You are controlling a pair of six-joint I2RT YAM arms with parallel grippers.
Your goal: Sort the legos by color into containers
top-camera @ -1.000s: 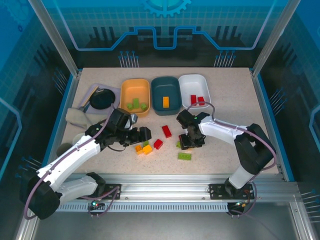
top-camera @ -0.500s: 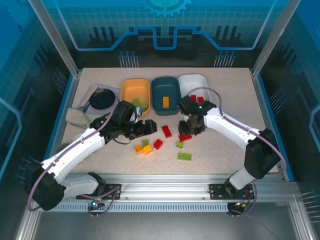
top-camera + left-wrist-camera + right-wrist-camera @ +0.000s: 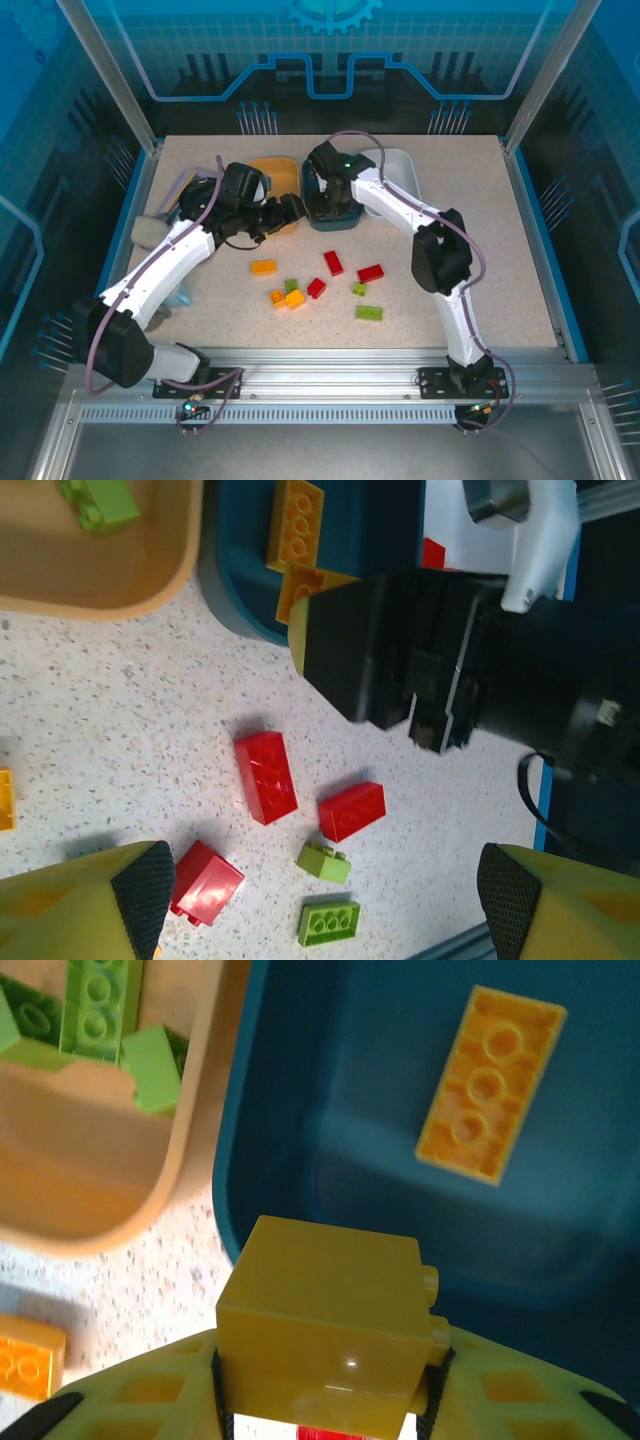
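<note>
My right gripper goes down into the teal container [image 3: 345, 218] next, over its bare bottom beside the orange lego. It releases the yellow lego where a similarly colored lego lies.
My right gripper [image 3: 330, 1400] is shut on a yellow lego [image 3: 330, 1330] and holds it over the near rim of the dark teal container [image 3: 400, 1190], where an orange lego [image 3: 492, 1082] lies. From above, the right gripper [image 3: 322, 195] hangs at the teal container [image 3: 345, 218]. My left gripper [image 3: 290, 207] is open and empty beside the orange container [image 3: 275, 168], which holds green legos [image 3: 95, 1010]. Its fingers [image 3: 100, 900] frame red legos [image 3: 265, 776] and green legos [image 3: 329, 922] on the table. The right arm partly hides the white container [image 3: 398, 165].
Loose legos lie mid-table: orange [image 3: 263, 266], red [image 3: 333, 262] and green [image 3: 369, 312]. A lavender tray [image 3: 178, 190] and a beige cloth [image 3: 145, 232] sit at the left, under the left arm. The two grippers are close together at the tubs.
My right arm swung from the table's middle up and left to the teal container with the yellow lego. My left arm drew back toward the orange container, uncovering an orange lego.
</note>
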